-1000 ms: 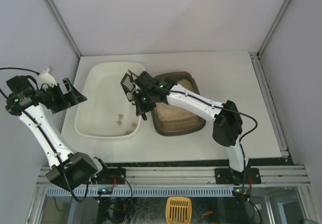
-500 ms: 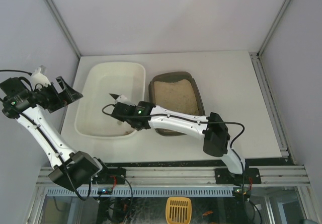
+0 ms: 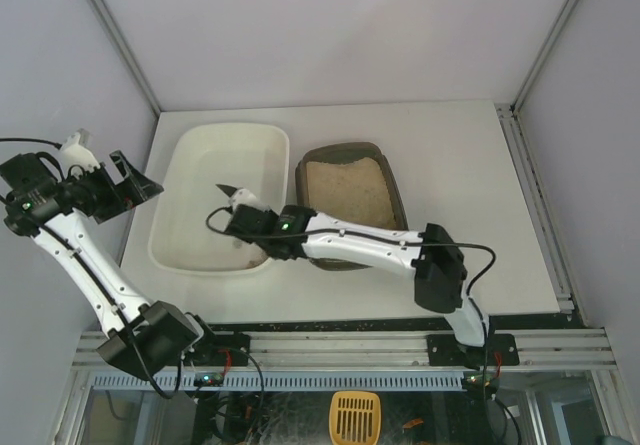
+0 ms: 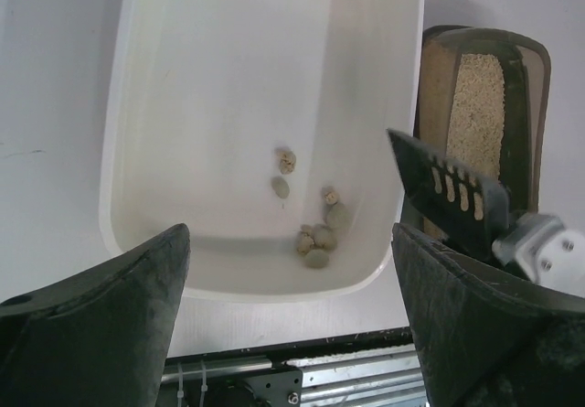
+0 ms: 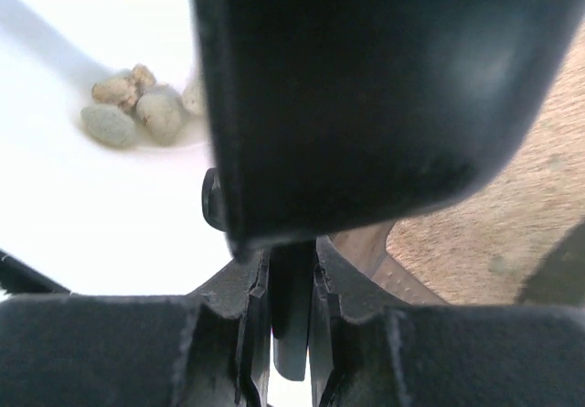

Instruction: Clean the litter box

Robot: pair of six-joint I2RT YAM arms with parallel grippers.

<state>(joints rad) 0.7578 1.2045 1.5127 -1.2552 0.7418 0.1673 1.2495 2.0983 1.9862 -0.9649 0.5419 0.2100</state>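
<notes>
Right of my left gripper in the top view is the litter box's far corner on the white tray's side: next I cross the white tray and lower there, the litter box's rim standing uncovered.
The litter box is a dark tray of beige litter right of the white tray; it also shows in the left wrist view and in the right wrist view. My right gripper is shut on the handle of a black slotted scoop, held over the near right part of the white tray. The scoop shows in the left wrist view and fills the right wrist view. Several grey-brown clumps lie in the white tray. My left gripper is open and empty, raised left of the white tray.
The booth's walls close in on the left, the right and the back. The table's front edge with the metal rail runs just below both trays. Bare tabletop lies right of the litter box.
My right arm has swung the scoop from above the white tray's right rim leftward and to the front, tilting it over the white tray. My left gripper has shifted slightly left.
</notes>
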